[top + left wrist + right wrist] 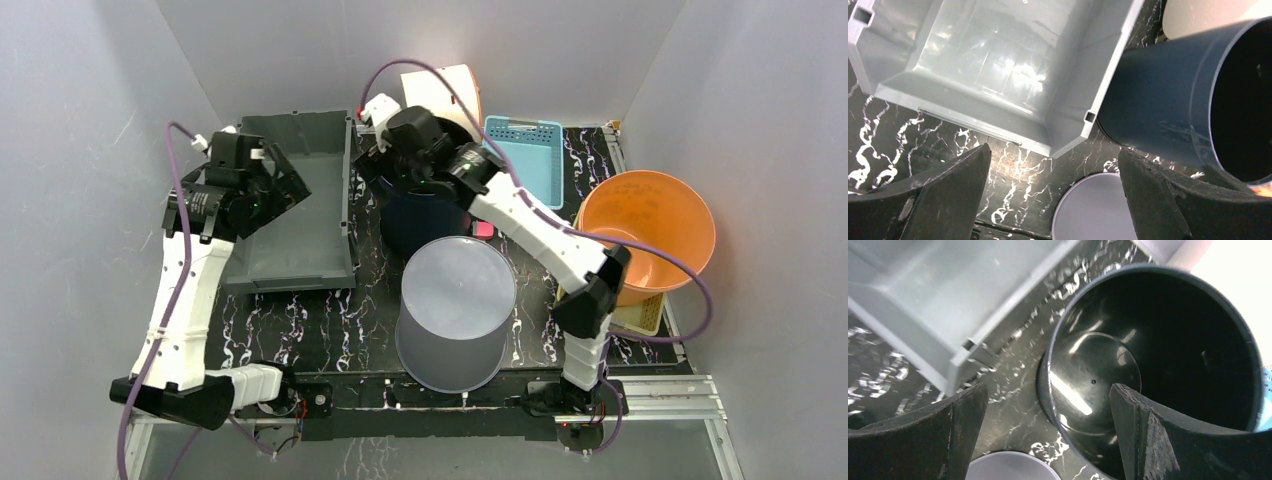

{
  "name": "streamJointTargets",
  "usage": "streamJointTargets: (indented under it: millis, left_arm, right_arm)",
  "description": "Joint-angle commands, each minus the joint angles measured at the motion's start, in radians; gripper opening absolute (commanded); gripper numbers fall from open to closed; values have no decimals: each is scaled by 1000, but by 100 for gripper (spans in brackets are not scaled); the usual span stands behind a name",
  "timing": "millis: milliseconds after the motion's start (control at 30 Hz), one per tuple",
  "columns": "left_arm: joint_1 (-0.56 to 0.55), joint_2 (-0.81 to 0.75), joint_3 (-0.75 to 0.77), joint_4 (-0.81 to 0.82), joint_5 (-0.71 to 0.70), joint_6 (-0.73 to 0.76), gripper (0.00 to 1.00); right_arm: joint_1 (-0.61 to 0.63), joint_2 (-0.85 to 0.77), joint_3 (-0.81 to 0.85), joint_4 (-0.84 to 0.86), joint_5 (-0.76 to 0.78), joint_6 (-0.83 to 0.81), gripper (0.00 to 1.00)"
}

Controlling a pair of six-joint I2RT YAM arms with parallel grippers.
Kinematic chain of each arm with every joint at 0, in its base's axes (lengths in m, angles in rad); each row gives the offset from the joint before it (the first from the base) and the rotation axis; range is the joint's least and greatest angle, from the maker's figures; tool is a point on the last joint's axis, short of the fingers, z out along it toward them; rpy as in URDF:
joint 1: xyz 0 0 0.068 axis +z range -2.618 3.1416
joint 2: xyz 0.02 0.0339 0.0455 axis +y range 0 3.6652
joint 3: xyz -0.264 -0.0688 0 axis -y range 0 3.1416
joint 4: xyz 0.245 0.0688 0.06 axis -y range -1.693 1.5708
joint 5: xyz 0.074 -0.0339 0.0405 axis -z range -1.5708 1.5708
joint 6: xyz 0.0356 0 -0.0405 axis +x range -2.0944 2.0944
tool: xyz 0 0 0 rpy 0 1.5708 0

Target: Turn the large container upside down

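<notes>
The robot's right gripper should next lower its open fingers on both sides of the navy bucket's rim by the grey bin (300,240), then close.
A large dark navy bucket (420,225) stands upright, mouth up, at the table's middle back, partly hidden under my right arm. In the right wrist view the bucket (1168,340) is empty inside. My right gripper (1048,390) is open and straddles its near-left rim, one finger outside and one inside, with no visible grip. In the top view the right gripper (398,178) sits at the bucket's left edge. My left gripper (292,190) hovers open and empty over the grey bin (300,240). The left wrist view shows the gripper (1053,155), the bin (998,65) and the bucket (1158,100).
A lavender bucket (457,310) stands upside down in front of the navy one. An orange bucket (650,235) rests on a yellow basket (640,315) at the right. A light blue basket (525,155) and a beige box (445,90) are at the back.
</notes>
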Motion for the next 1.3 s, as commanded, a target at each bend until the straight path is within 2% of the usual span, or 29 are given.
streamJointTargets:
  millis: [0, 33, 200, 367, 433, 500, 533, 733, 933, 1033, 1167, 1267]
  left_arm:
    - [155, -63, -77, 46, 218, -44, 98]
    - [187, -73, -99, 58, 244, -53, 98]
    - [296, -93, -221, 144, 409, -74, 98]
    - [301, -100, -235, 154, 388, -64, 98]
    - [301, -102, -224, 148, 368, -49, 98]
    - [301, -100, -220, 148, 357, -40, 98]
    - [303, -97, -221, 146, 354, -36, 98]
    - [305, -108, -242, 179, 395, -44, 98]
    - [304, -89, -178, 168, 449, -38, 98]
    - [305, -98, -186, 184, 482, -23, 98]
    - [304, -109, -212, 216, 529, -5, 98]
    - [305, -107, -202, 220, 535, 3, 98]
  right_arm:
    - [-9, 53, -7, 6, 70, -58, 91]
    - [-9, 57, -14, 7, 67, -62, 90]
    - [-10, 90, -81, 16, -15, -51, 65]
    - [-5, 109, -64, 0, -29, -32, 45]
    - [-5, 108, -18, -12, -53, -29, 28]
    - [-5, 119, 49, -21, -64, -12, 3]
    - [-6, 129, 83, -23, -72, -3, 0]
    - [-6, 170, 262, 19, -143, 89, 0]
    - [-47, 90, 252, 174, -159, 247, 0]
    - [-131, -10, 131, 270, -212, 373, 0]
    - [-254, -183, -196, 501, -371, 545, 0]
    - [-274, -220, -321, 617, -430, 611, 0]
